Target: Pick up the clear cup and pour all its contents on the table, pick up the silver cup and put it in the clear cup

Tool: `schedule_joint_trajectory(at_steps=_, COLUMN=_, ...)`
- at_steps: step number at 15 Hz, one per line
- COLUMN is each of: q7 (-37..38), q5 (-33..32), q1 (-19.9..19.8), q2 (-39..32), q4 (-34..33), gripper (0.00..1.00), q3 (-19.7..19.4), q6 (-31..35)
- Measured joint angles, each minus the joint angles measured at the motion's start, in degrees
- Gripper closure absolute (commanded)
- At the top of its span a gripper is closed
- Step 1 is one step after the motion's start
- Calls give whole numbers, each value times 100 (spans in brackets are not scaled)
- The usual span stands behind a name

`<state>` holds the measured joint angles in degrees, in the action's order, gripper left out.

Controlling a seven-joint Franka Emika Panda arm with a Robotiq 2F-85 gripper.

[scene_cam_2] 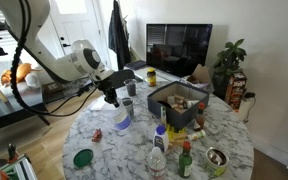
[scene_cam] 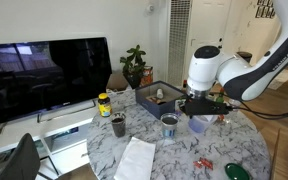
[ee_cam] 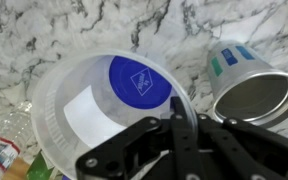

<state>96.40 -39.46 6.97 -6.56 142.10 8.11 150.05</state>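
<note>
The clear cup looks empty and hangs upright in the robot's gripper, ready to stand, so the gripper should next move it straight down onto the tabletop beside the silver cup.
My gripper is shut on the rim of the clear cup, one finger inside and one outside. Through the cup's bottom I see a blue disc and a white patch, and no coloured pieces inside. The cup hangs upright under the gripper low over the marble table, as both exterior views show. The silver cup stands right beside it, mouth up, and shows in both exterior views. Small red pieces lie on the table.
A dark cup and a yellow-lidded jar stand near the table's edge. A white cloth and a green lid lie near the front. A grey bin and a water bottle stand on the table.
</note>
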Motion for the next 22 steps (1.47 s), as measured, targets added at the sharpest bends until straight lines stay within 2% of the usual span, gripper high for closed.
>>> schedule_joint_trajectory(at_steps=3, q7=-715, q5=889, q1=-20, q2=-281, q4=-8, gripper=99, q3=-29, q6=193)
schedule_joint_trajectory(at_steps=6, q7=-1109, q5=1477, q1=-6, q2=-534, q4=-49, gripper=99, q3=-76, q6=195)
schedule_joint_trajectory(at_steps=10, q7=-1389, q5=2029, q1=33, q2=-745, q4=-126, gripper=99, q3=-149, q6=195)
schedule_joint_trajectory(at_steps=14, q7=-1438, q5=2212, q1=132, q2=-888, q4=-180, gripper=99, q3=-311, q6=216)
schedule_joint_trajectory(at_steps=15, q7=-1438, q5=2213, q1=158, q2=-917, q4=-193, gripper=72, q3=-361, q6=221)
schedule_joint_trajectory(at_steps=16, q7=-1438, q5=2213, q1=184, q2=-945, q4=-205, gripper=71, q3=-409, q6=230)
schedule_joint_trajectory(at_steps=17, q7=-1432, q5=2215, q1=213, q2=-969, q4=-218, gripper=65, q3=-459, q6=232)
schedule_joint_trajectory(at_steps=22, q7=-1433, q5=2268, q1=296, q2=-951, q4=-266, gripper=28, q3=-563, q6=241)
